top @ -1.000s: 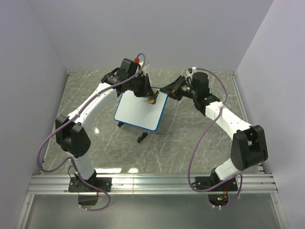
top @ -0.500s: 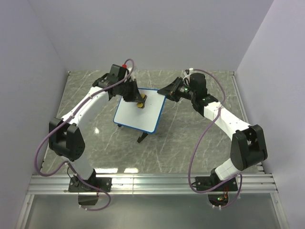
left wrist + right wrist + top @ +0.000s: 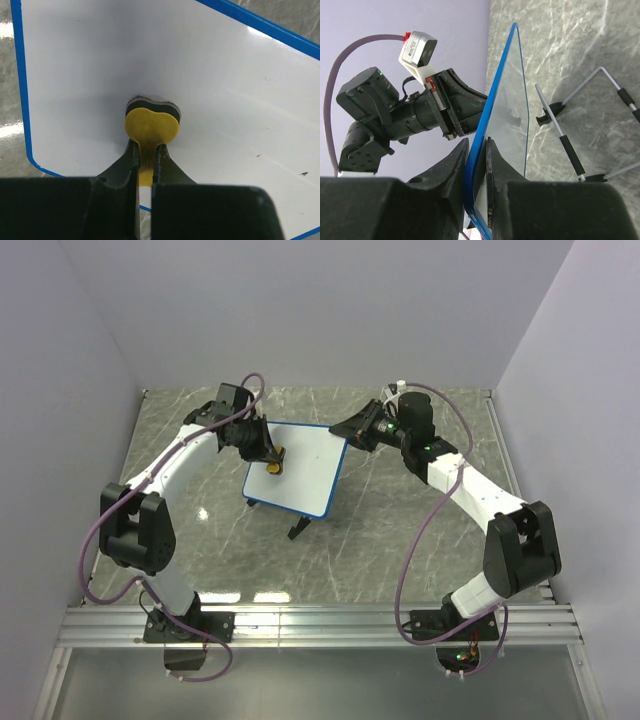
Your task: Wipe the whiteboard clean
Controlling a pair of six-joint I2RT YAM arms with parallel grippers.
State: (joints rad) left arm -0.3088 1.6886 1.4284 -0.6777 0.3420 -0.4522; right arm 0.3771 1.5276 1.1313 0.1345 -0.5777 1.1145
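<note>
My left gripper holds the eraser [image 3: 151, 127] and should go left in the top view, back and down, to free it on the bare tabletop, as the whiteboard looks nearly clean.
The whiteboard [image 3: 300, 475] is a small white board with a thin blue rim, propped tilted on wire feet in the table's middle. Its face looks nearly clean in the left wrist view [image 3: 225, 100], with only tiny dark specks at the lower right. My left gripper [image 3: 270, 462] is shut on a small yellow eraser [image 3: 151, 127] and presses its dark pad against the board's left part. My right gripper [image 3: 345, 430] is shut on the board's far right corner; in the right wrist view the blue rim [image 3: 492, 100] sits between the jaws [image 3: 476, 155].
The board's wire stand with black feet [image 3: 300, 529] rests on the grey marbled table [image 3: 420, 540]. The stand also shows in the right wrist view [image 3: 570, 150]. Purple walls close the back and sides. A metal rail [image 3: 320, 625] runs along the near edge.
My left gripper has slid the eraser leftward and a little nearer across the board, from its far right corner to its left part. The right gripper kept its hold on the corner.
</note>
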